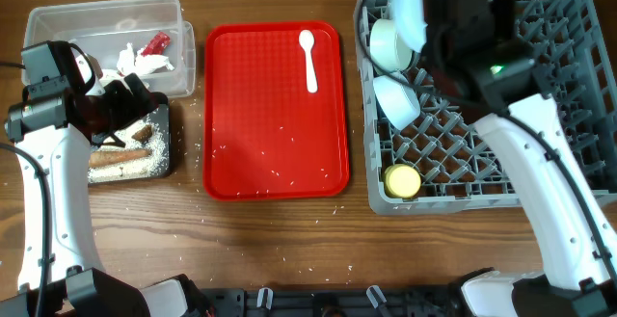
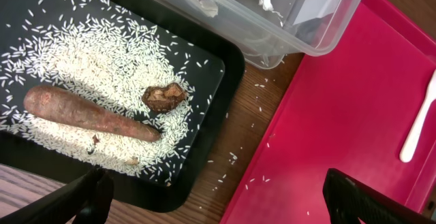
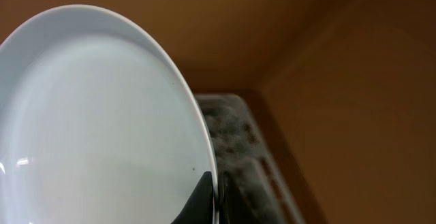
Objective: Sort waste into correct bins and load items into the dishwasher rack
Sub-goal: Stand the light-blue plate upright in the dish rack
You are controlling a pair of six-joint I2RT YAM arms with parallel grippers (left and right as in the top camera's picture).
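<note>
The plate (image 3: 95, 129) goes down on edge into the rack's far part next, below my right gripper, which then releases the plate's rim there.
My right gripper (image 3: 214, 200) is shut on the rim of the pale blue-white plate (image 3: 95, 129) and holds it on edge above the far left part of the grey dishwasher rack (image 1: 540, 177); the plate also shows in the overhead view (image 1: 409, 9). Two pale bowls (image 1: 389, 42) (image 1: 397, 101) and the yellow cup (image 1: 402, 180) are in the rack. My left gripper (image 2: 218, 203) is open and empty above the black bin (image 2: 218, 74), which holds rice, a brown root vegetable (image 2: 88, 114) and a dark scrap (image 2: 163, 96). The clear bin (image 1: 106, 13) holds the red-and-white wrapper (image 1: 156, 41) and white paper (image 1: 145, 62).
A flat red tray (image 1: 275, 153) lies between the bins and the rack. On it are the white spoon (image 1: 308, 59) and scattered rice grains. A few grains lie on the wooden table between the black bin and the tray.
</note>
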